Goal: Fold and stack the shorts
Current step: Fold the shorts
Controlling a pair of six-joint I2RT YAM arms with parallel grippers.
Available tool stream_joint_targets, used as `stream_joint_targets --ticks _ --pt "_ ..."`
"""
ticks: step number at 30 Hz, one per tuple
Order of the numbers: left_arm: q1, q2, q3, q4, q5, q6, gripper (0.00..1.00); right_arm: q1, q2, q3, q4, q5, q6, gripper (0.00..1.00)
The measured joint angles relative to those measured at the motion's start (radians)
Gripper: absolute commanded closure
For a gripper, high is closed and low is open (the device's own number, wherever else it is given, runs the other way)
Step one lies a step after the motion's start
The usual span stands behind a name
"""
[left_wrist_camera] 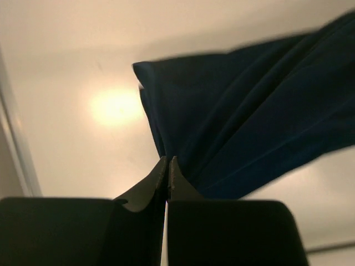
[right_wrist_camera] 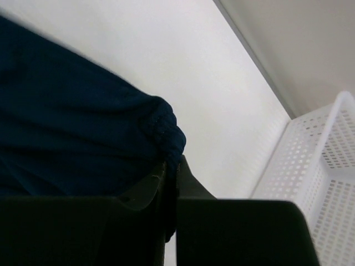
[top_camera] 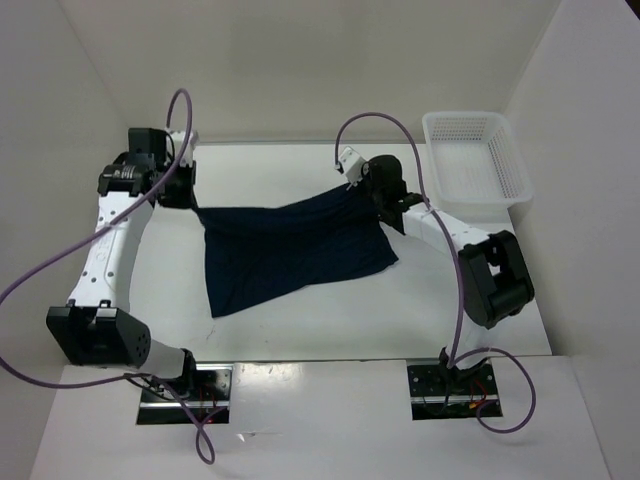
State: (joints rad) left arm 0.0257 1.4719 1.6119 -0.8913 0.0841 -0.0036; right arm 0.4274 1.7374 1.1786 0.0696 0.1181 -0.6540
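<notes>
Next, my right gripper moves back and down over the end of the shorts' lower part nearest the basket and releases the corner of the shorts, since that part lies spread on the tabletop.
The dark navy shorts (top_camera: 290, 250) hang stretched between my two grippers at the back of the table, with their lower part resting on the tabletop. At the cloth's left corner my left gripper (top_camera: 190, 202) is shut. In the left wrist view its fingertips (left_wrist_camera: 168, 160) meet at the cloth's edge and folds of the shorts (left_wrist_camera: 249, 127) fan out from there. My right gripper (top_camera: 365, 197) is shut on the right corner. In the right wrist view (right_wrist_camera: 172, 162) the gathered edge of the shorts (right_wrist_camera: 66, 127) sits pinched between its fingers.
A white mesh basket (top_camera: 436, 160) stands at the back right corner, just right of my right gripper, and shows in the right wrist view (right_wrist_camera: 327, 183). White walls close in the table on the left, back and right. Purple cables loop over both arms.
</notes>
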Motion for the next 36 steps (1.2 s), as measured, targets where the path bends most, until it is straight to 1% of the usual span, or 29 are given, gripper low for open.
stream_joint_targets --ticks 3,6,10,14,18,20,22,25,26,29,32,34,36 --pt "-0.009 -0.070 -0.143 -0.072 0.016 0.000 1.00 -0.007 -0.071 -0.002 -0.070 -0.031 -0.007 1.00" --pt "-0.026 -0.121 -0.272 -0.145 0.035 0.000 1.00 -0.018 -0.148 -0.002 -0.159 -0.105 -0.028 1.00" --pt "-0.060 -0.177 -0.400 -0.188 0.059 0.000 1.00 -0.035 -0.238 -0.030 -0.274 -0.208 -0.082 1.00" --pt "-0.104 -0.214 -0.528 -0.188 0.051 0.000 1.00 -0.029 -0.312 -0.150 -0.347 -0.259 -0.137 1.00" --pt "-0.138 -0.216 -0.632 -0.175 0.031 0.000 1.00 0.010 -0.343 -0.299 -0.426 -0.257 -0.195 1.00" --pt "-0.149 -0.215 -0.664 -0.163 0.019 0.000 1.00 0.025 -0.354 -0.353 -0.459 -0.253 -0.216 0.97" --pt "-0.158 -0.212 -0.678 -0.154 0.012 0.000 1.00 0.029 -0.369 -0.383 -0.482 -0.249 -0.235 0.77" --pt "-0.178 -0.199 -0.679 -0.138 0.002 0.000 1.00 0.029 -0.393 -0.388 -0.512 -0.235 -0.260 0.44" --pt "-0.190 -0.190 -0.679 -0.131 -0.001 0.000 1.00 0.029 -0.400 -0.388 -0.520 -0.232 -0.262 0.41" --pt "-0.220 -0.154 -0.679 -0.115 -0.012 0.000 1.00 0.029 -0.409 -0.378 -0.547 -0.227 -0.249 0.38" --pt "-0.235 -0.132 -0.679 -0.101 -0.023 0.000 1.00 0.023 -0.413 -0.315 -0.617 -0.250 -0.191 0.32" --pt "-0.237 -0.127 -0.679 -0.097 -0.028 0.000 1.00 0.016 -0.421 -0.246 -0.645 -0.283 -0.132 0.32" --pt "-0.237 -0.127 -0.679 -0.093 -0.031 0.000 1.00 0.010 -0.430 -0.180 -0.648 -0.325 -0.058 0.36"
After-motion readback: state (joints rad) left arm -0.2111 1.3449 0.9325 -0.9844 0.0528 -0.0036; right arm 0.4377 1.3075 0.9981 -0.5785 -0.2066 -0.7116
